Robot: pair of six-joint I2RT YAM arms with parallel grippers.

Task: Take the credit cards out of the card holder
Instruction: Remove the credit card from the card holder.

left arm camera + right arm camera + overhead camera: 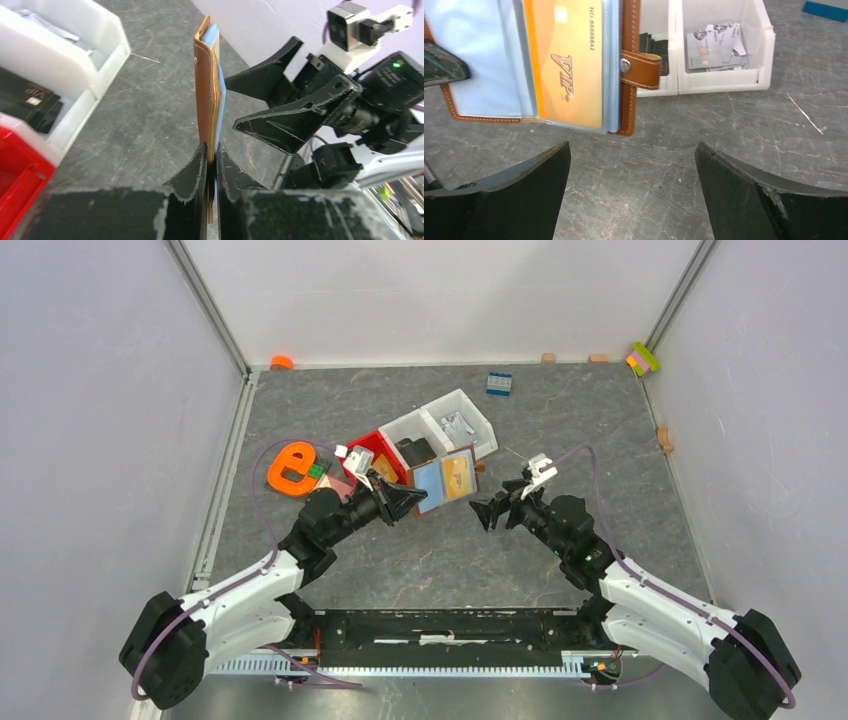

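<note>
The robot's right gripper will next turn and come onto the card holder's brown edge (628, 111) by its strap tab (641, 69), because that edge is just ahead of the gripper's open fingers.
My left gripper (412, 500) is shut on the brown leather card holder (446, 479) and holds it up above the table. In the left wrist view the card holder (204, 85) stands edge-on between my fingers (192, 172). In the right wrist view the card holder (630, 60) shows its open face: an orange-tan card (569, 60) marked VIP sits in a clear sleeve, and a pale blue card (479, 55) sits left of it. The strap tab (641, 69) sticks out to the right. My right gripper (488, 512) is open and empty, just right of the holder.
A red bin (372, 447) and white bins (452, 423) stand behind the holder; one white bin holds silvery cards (714, 45), another a black item (415, 451). An orange ring (292, 469) lies at the left. A blue brick (499, 383) lies farther back.
</note>
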